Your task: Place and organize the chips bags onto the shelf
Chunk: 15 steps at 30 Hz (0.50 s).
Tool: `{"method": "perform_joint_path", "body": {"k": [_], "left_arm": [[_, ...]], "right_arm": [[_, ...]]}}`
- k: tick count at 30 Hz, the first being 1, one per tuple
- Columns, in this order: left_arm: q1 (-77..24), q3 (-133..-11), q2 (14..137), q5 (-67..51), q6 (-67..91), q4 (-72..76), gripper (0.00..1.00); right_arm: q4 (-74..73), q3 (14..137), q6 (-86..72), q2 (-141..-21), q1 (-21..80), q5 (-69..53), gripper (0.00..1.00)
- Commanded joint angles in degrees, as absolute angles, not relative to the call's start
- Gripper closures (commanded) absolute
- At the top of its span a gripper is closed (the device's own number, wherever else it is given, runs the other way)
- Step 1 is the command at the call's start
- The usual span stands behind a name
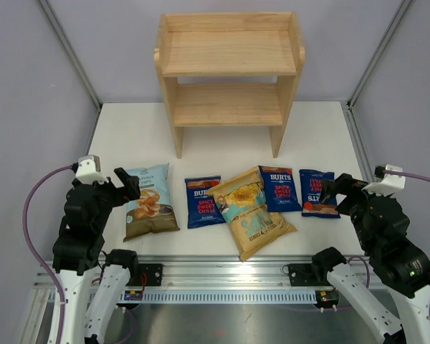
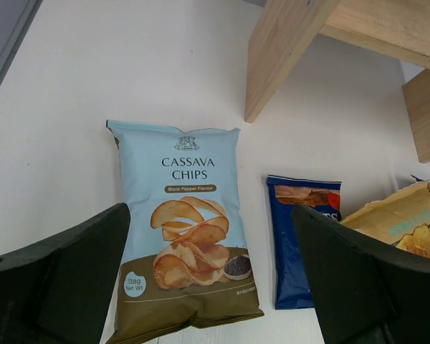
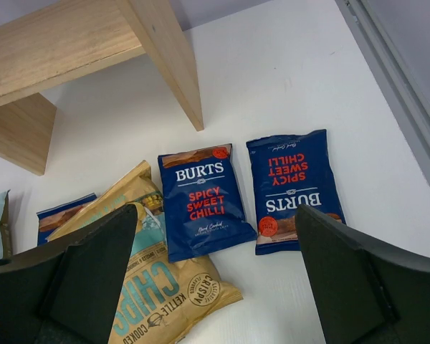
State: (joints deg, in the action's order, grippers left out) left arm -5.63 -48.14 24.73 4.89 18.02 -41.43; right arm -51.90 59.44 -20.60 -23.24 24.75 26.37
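My left gripper swings past the Cassava bag [image 1: 149, 201] next, turns and lowers onto the yellow bag's Cassava-side edge [image 1: 218, 206], since the yellow bag overlaps its neighbours.
Five chips bags lie flat in a row on the white table in front of the empty wooden shelf [image 1: 229, 72]. From left: a pale-blue-and-brown Cassava Chips bag [image 1: 149, 201] [image 2: 183, 215], a dark-blue Burts bag [image 1: 203, 201] [image 2: 301, 236], a yellow bag [image 1: 252, 211] [image 3: 158, 287] lapping over its left neighbour but under its right one, a second Burts bag [image 1: 279, 188] [image 3: 201, 197] and a third Burts bag [image 1: 317, 193] [image 3: 294, 190] lying upside down. My left gripper [image 1: 127, 185] [image 2: 210, 236] hangs open above the Cassava bag's near end. My right gripper [image 1: 335, 188] [image 3: 215, 215] hangs open above the two right Burts bags. Neither holds anything.
The shelf stands at the table's back, its legs [image 2: 279, 57] [image 3: 168, 57] just beyond the bags. Grey walls with metal frame posts [image 1: 72, 54] close in both sides. A metal rail [image 1: 222, 276] with the arm bases runs along the near edge.
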Motion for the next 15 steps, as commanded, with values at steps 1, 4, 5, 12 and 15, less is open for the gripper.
{"method": "perform_joint_path", "body": {"k": [1,4,5,12,15], "left_arm": [[-5.71,-47.64,24.70,4.39,18.80,-38.58,0.01],[-5.71,-48.16,26.71,7.20,20.38,-39.90,0.01],[-5.71,-48.34,27.76,7.56,20.56,-39.99,0.01],[-5.71,-49.13,32.51,-3.04,24.34,-40.79,0.01],[-5.71,-44.40,34.18,-15.35,30.91,-33.68,0.01]], "right_arm": [[-50.36,60.12,-20.92,-22.85,25.22,26.81,0.01],[-50.19,59.77,-21.62,-22.76,25.14,26.37,0.00],[-49.84,59.50,-21.62,-22.85,25.14,25.76,0.01],[-44.74,54.76,-23.28,-20.57,25.22,10.92,0.01],[-44.38,53.44,-24.96,-20.65,25.14,8.35,0.01]]}}
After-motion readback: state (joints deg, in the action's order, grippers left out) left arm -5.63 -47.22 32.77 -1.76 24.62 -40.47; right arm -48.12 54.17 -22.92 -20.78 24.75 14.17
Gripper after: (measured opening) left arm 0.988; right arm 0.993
